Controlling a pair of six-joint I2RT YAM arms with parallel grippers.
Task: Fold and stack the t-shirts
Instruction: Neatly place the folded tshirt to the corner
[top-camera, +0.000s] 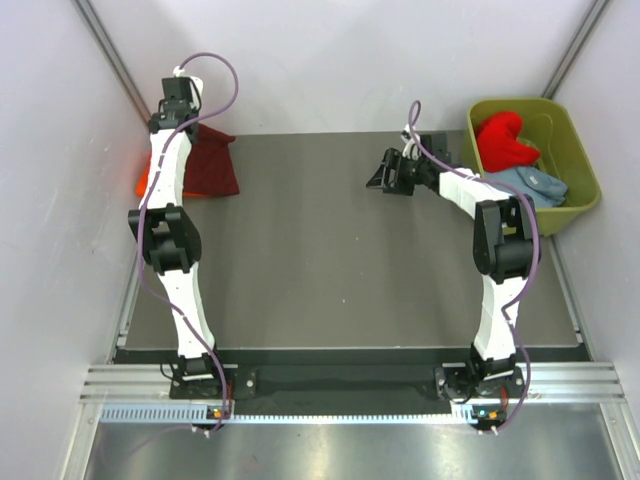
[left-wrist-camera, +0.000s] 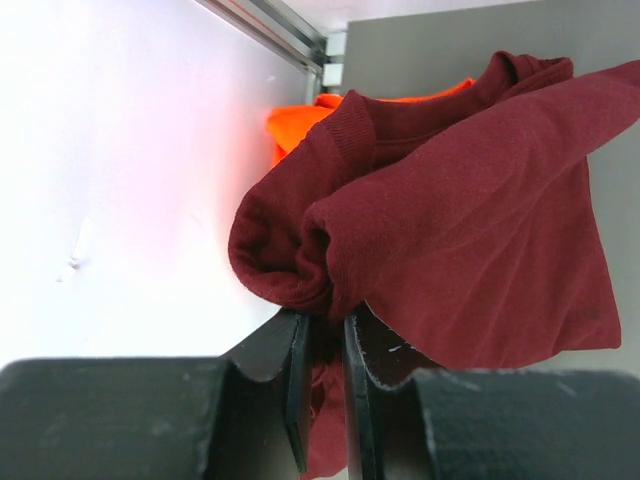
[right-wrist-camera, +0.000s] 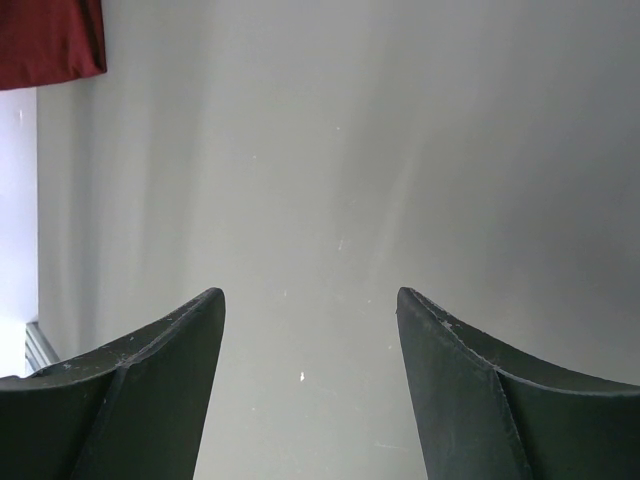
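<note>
The robot's left gripper should next go down over the orange t-shirt's edge (top-camera: 143, 178) (left-wrist-camera: 292, 124) beside the white wall and let go of the bunched fold of the maroon t-shirt, because orange cloth still shows uncovered there.
The dark maroon t-shirt (top-camera: 212, 162) lies folded at the table's far left, on top of the bright orange t-shirt (top-camera: 144, 184), which shows only as an edge. My left gripper (top-camera: 188, 126) is shut on a bunched fold of the maroon shirt (left-wrist-camera: 470, 230) at its far edge; its fingertips (left-wrist-camera: 325, 318) pinch the cloth, with orange cloth (left-wrist-camera: 298, 124) behind. My right gripper (top-camera: 386, 172) is open and empty over bare table (right-wrist-camera: 310, 300), right of centre. The bright red t-shirt (top-camera: 504, 140) and the pale grey-blue t-shirt (top-camera: 532, 186) lie crumpled in the tub.
The olive-green plastic tub (top-camera: 588, 172) stands at the far right, on the table. White walls close in on the left, back and right. A corner of the maroon shirt (right-wrist-camera: 45, 40) shows at the top left of the right wrist view.
</note>
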